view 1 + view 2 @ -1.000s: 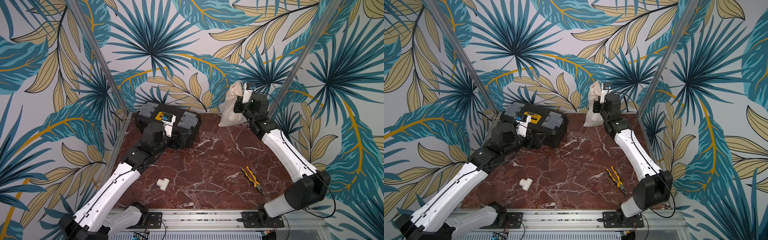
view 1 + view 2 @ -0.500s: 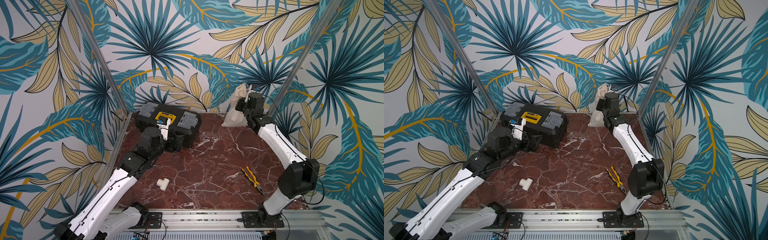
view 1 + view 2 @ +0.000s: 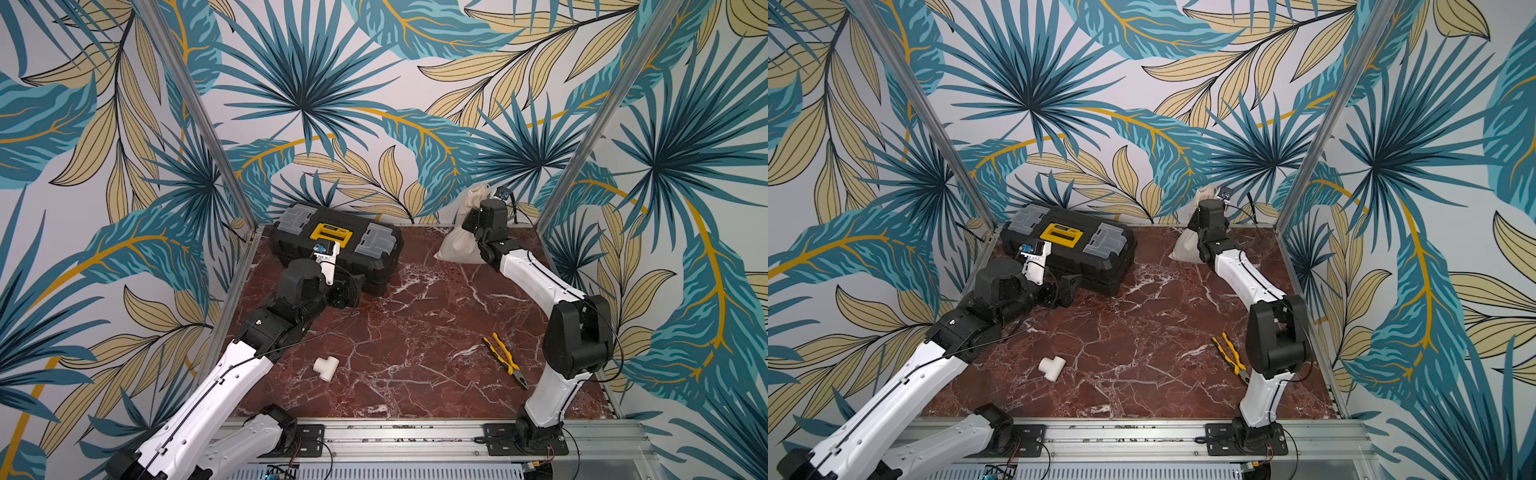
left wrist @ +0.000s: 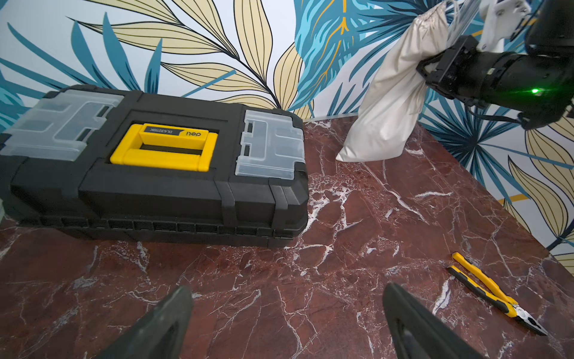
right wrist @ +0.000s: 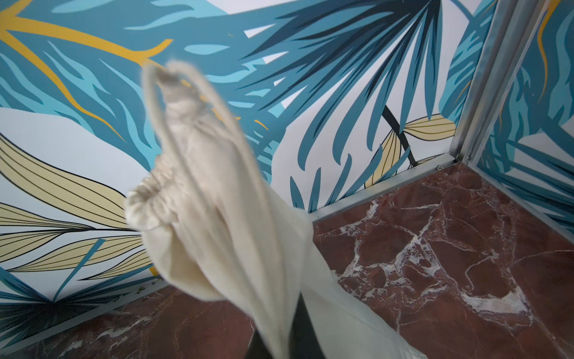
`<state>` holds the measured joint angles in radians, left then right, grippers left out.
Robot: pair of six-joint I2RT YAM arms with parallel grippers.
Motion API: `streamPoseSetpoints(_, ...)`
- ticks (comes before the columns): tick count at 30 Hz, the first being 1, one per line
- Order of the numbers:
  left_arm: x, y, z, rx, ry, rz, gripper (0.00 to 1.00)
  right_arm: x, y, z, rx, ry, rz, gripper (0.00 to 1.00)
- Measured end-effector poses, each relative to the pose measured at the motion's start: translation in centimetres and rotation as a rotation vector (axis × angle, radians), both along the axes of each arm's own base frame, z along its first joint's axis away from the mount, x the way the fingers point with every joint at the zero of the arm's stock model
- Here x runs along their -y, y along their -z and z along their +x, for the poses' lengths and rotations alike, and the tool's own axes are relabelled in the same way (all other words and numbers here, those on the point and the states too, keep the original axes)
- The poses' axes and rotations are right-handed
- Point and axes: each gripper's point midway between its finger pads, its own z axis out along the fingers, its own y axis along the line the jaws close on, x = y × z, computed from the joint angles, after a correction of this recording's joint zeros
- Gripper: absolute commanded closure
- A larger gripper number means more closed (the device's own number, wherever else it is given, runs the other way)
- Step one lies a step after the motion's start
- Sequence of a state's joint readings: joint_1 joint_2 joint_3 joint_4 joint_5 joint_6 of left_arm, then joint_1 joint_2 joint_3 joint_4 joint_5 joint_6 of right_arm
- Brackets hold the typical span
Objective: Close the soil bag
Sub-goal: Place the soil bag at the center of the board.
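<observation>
The soil bag's base (image 3: 459, 249) (image 5: 362, 335) rests on the marble below my right gripper. My right gripper should next lower the pinched cloth toward it and then let go.
The soil bag (image 3: 455, 247) (image 3: 1183, 249) is a cream cloth sack at the back right, its base resting on the marble. My right gripper (image 3: 470, 226) (image 4: 426, 66) is shut on the cloth of its upper side and holds the neck up. In the right wrist view the soil bag (image 5: 217, 217) fills the middle, with its hem gathered and a cord loop above; a dark finger (image 5: 302, 335) shows beside the pinched fold. My left gripper (image 4: 287, 293) (image 3: 353, 289) hangs open over bare marble in front of the toolbox, holding nothing.
A black toolbox (image 3: 336, 245) (image 4: 155, 174) with a yellow handle sits at the back left. A white pipe tee (image 3: 325, 368) lies front left. Yellow pliers (image 3: 505, 359) (image 4: 494, 292) lie front right. Patterned walls and metal posts enclose the table.
My left gripper has drawn back only slightly, staying in front of the toolbox. The right arm's elbow has folded inward while its gripper keeps hold of the bag.
</observation>
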<state>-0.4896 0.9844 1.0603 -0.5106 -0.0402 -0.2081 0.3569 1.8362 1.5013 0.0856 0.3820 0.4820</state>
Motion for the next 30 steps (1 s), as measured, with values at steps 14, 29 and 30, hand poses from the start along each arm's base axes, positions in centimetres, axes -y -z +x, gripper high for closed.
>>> streamPoseSetpoints(14, 2.3, 2.5, 1.9, -0.033, 0.110, 0.105, 0.00, -0.7, 4.0, 2.6, -0.003, 0.046, 0.093, 1.00)
streamPoseSetpoints(29, 2.8, 1.8, 2.2, -0.030, 0.134, 0.105, 0.00, -1.0, 12.1, 3.1, -0.181, 0.018, 0.081, 1.00)
streamPoseSetpoints(30, 2.8, 1.8, 2.2, -0.031, 0.135, 0.104, 0.00, -1.0, 12.4, 3.2, -0.188, 0.011, 0.086, 1.00)
